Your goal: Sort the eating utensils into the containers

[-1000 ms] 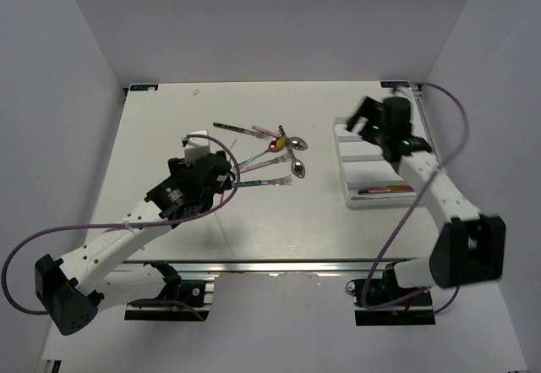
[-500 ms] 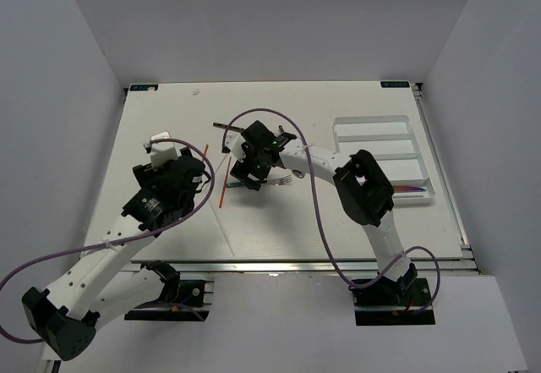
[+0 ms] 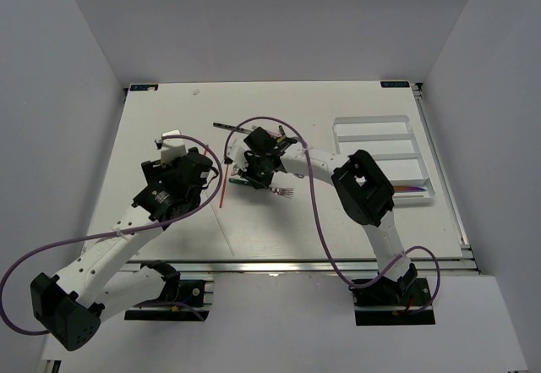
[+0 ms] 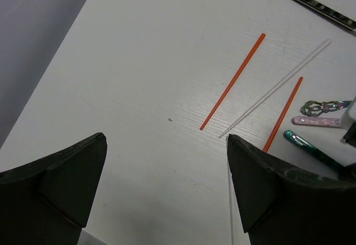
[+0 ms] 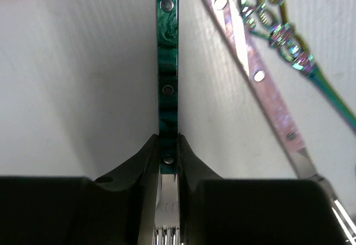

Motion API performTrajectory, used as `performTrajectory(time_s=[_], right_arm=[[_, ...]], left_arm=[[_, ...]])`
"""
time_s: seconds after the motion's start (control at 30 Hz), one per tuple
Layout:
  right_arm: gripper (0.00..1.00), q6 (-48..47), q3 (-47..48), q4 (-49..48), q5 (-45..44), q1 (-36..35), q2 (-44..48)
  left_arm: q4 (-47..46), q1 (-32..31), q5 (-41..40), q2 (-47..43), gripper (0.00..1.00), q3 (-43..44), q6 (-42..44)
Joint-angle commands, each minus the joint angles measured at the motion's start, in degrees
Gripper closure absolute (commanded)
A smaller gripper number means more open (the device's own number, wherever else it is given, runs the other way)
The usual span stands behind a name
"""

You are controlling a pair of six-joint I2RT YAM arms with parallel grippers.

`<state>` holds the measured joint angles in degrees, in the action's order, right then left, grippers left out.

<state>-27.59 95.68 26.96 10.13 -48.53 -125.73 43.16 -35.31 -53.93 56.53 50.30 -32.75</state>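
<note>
The tray's section beside the iridescent utensil's looks empty, so my right gripper will next lift the fork (image 3: 281, 191), turn while crossing and lower it there.
My right gripper (image 5: 168, 145) is shut on a green-handled fork (image 5: 167, 61), pinching it where the handle meets the metal. In the top view that fork (image 3: 281, 191) lies at the table's middle under the right arm. Beside it lie a pink-handled utensil (image 5: 256, 73) and an iridescent twisted-handle one (image 5: 278, 31). My left gripper (image 4: 166, 139) hangs open over bare table, short of two orange chopsticks (image 4: 233, 81) and a white chopstick (image 4: 278, 86). The white divided tray (image 3: 372, 123) stands at the right and holds one iridescent utensil (image 3: 412, 189).
A dark-handled utensil (image 3: 226, 126) lies at the back of the pile. Another white chopstick (image 3: 230, 233) lies toward the near edge. The right arm's purple cable (image 3: 317, 212) loops over the middle of the table. White walls close in the sides.
The right arm swung from over the tray to the utensil pile and shut on the green-handled fork. The left gripper shifted a little and stayed open.
</note>
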Motion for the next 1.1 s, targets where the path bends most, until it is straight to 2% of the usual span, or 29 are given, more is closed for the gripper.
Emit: performTrajectory(time_s=[0.0,0.03,0.1,0.13,0.23,0.33,0.43,0.47,0.53,0.57,0.63,0.67,0.7,0.73,0.77,0.8,0.83,0.87,0.9,1.0,1.07], right_arm=[[0.83,-1.5,-5.4,-0.1,1.0,-0.8,3.2],[0.89,-1.5,-6.2,-0.3,0.9,-0.9,3.9],[0.93,-1.6,-8.3,-0.9,-0.3,-1.3,5.8],[1.00,-1.9,-8.8,-0.9,-0.8,-1.5,6.5],[1.00,-1.7,-11.3,-1.8,-0.9,-1.4,10.1],[1.00,1.7,-16.1,-7.8,4.4,0.2,17.1],[1.00,5.9,-21.6,-15.4,12.2,5.6,26.9],[1.00,8.2,-22.9,-16.9,14.2,9.4,28.6],[1.00,12.4,-24.6,-21.0,11.2,13.1,31.0],[1.00,17.7,-24.4,-21.3,9.1,17.6,31.9],[1.00,27.0,-23.1,-21.2,2.3,22.3,32.3],[1.00,34.1,-21.8,-20.0,-10.4,27.1,32.5],[1.00,50.1,-21.2,-16.7,-16.7,29.7,32.6],[1.00,56.5,-21.6,-14.3,-18.7,35.4,34.0],[1.00,61.6,-26.7,-15.4,-22.5,37.7,35.7],[1.00,73.1,-30.1,-16.2,-26.4,39.4,37.6],[1.00,78.2,-34.1,-18.1,-29.8,41.0,42.4],[1.00,83.1,-41.5,-21.9,-36.8,41.2,44.8],[1.00,91.6,-44.1,-22.6,-39.8,41.2,46.7],[1.00,102.5,-47.2,-19.5,-46.9,41.3,49.9],[1.00,104.5,-46.7,-18.1,-49.5,41.5,48.6]], left_arm=[[-1.2,0.4,0.1,-2.1,0.02,0.0,0.8],[-1.2,0.5,0.1,-2.2,0.02,0.0,0.8],[-1.1,0.5,0.2,-2.3,0.02,0.1,0.7],[-1.1,0.5,0.2,-2.2,0.02,0.0,0.6],[-1.0,0.5,0.2,-2.3,0.02,0.1,0.5],[-0.8,0.5,0.1,-2.8,0.02,0.1,0.4],[-0.6,0.5,-0.3,-3.8,0.02,0.1,0.2],[-0.6,0.5,-0.3,-4.1,0.02,0.0,0.2],[-0.9,0.5,-0.1,-4.9,0.02,-0.3,0.2],[-1.0,0.5,0.1,-5.2,0.02,-0.3,0.2],[-1.3,0.5,0.3,-5.3,0.02,-0.4,0.6],[-1.4,0.5,0.4,-5.2,0.02,-0.4,0.8],[-1.6,0.5,0.5,-5.0,0.02,-0.3,0.9],[-1.7,0.6,0.6,-4.9,0.02,-0.2,0.9],[-1.7,0.7,0.9,-4.5,0.02,-0.2,0.9],[-1.8,0.8,1.2,-4.3,0.02,-0.2,1.1],[-1.8,0.9,1.2,-4.2,0.02,-0.2,1.2],[-1.7,0.9,1.5,-4.1,0.02,-0.1,1.3],[-1.8,0.9,1.5,-4.1,0.02,-0.2,1.4],[-2.2,0.9,2.3,-4.2,0.02,-0.4,1.7],[-2.4,0.9,2.8,-4.2,0.02,-0.6,2.0]])
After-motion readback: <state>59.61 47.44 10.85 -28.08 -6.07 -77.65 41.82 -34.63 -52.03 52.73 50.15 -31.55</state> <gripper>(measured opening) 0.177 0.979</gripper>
